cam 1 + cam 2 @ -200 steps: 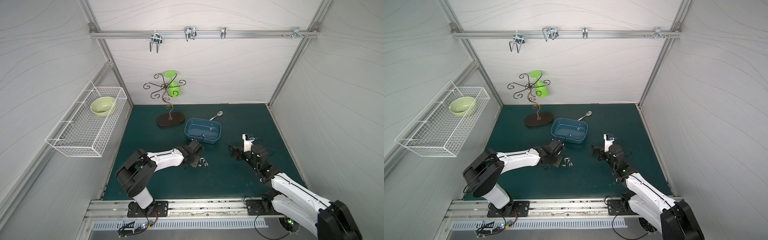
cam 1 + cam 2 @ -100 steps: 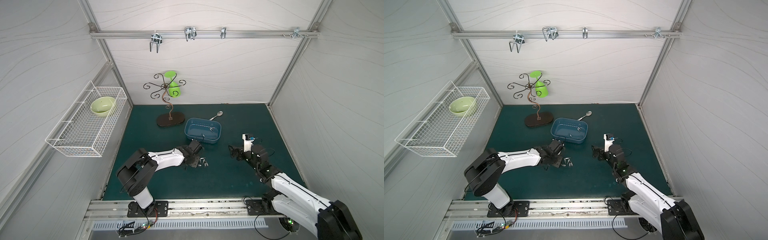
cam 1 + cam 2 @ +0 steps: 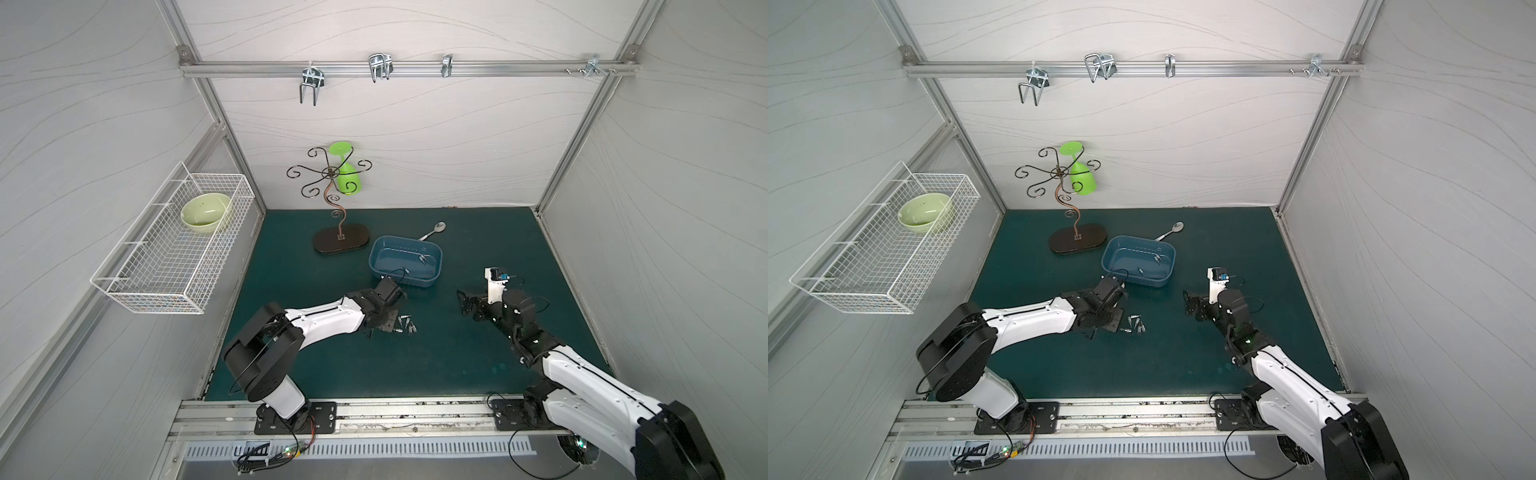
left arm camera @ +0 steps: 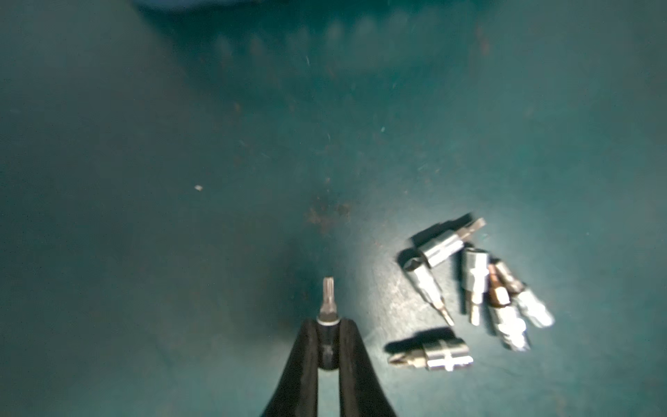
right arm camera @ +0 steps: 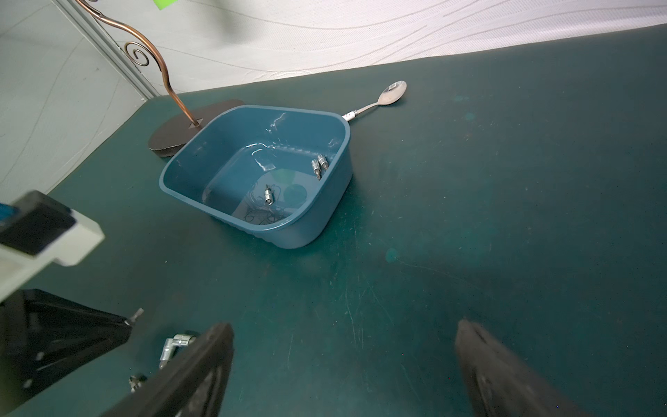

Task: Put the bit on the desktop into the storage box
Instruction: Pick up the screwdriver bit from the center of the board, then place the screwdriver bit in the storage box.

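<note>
Next, my left gripper goes up and outward over the blue storage box's open inside to release the bit, as the box's near side blocks it.
In the left wrist view my left gripper is shut on a small silver bit, whose star-shaped tip sticks out past the fingertips just above the desktop. Several more loose bits lie in a cluster beside it, seen in both top views right of the left gripper. Just behind that cluster stands the blue storage box, with three bits inside. To the right of the box, my right gripper hovers open and empty.
A metal spoon lies behind the box. A dark oval-based cup tree holding a green glass stands at the back. On the left wall hangs a white wire basket with a green bowl.
My left gripper's jaws have closed further while the arm stayed almost in place beside the cluster of bits. The right arm has not moved.
</note>
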Robot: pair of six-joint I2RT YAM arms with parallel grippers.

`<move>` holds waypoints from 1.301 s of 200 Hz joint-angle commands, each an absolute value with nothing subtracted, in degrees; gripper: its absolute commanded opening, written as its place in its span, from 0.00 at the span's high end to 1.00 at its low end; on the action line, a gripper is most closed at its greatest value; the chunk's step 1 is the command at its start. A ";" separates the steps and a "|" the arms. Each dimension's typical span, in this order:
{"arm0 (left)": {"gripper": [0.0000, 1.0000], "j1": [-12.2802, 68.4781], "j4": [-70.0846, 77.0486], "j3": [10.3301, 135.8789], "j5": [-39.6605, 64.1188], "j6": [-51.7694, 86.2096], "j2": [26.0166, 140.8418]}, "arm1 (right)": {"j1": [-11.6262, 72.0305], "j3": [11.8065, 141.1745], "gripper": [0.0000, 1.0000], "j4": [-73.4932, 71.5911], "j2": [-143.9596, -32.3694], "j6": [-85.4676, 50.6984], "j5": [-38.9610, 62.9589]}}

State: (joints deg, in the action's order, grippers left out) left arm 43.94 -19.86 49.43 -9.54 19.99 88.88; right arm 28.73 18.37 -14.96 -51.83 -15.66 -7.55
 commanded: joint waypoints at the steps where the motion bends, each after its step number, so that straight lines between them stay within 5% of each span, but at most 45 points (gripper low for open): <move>1: 0.98 44.14 -20.82 54.40 -11.59 20.95 86.41 | 28.39 19.30 0.01 -15.20 -50.88 -16.10 -8.00; 168: 0.96 34.56 -12.90 79.74 -5.79 14.34 108.05 | 28.39 19.33 0.01 -14.93 -50.43 -15.92 -7.39; 211: 0.50 34.08 -13.00 82.00 -4.83 14.38 109.00 | 28.39 19.34 0.01 -15.11 -50.66 -15.90 -7.28; 235: 0.36 34.02 -13.96 80.58 -5.16 14.69 106.23 | 28.39 19.34 0.01 -15.03 -50.62 -15.86 -7.20; 260: 0.31 34.10 -15.36 77.17 -4.49 16.02 101.14 | 28.39 19.34 0.01 -15.03 -50.49 -15.90 -7.36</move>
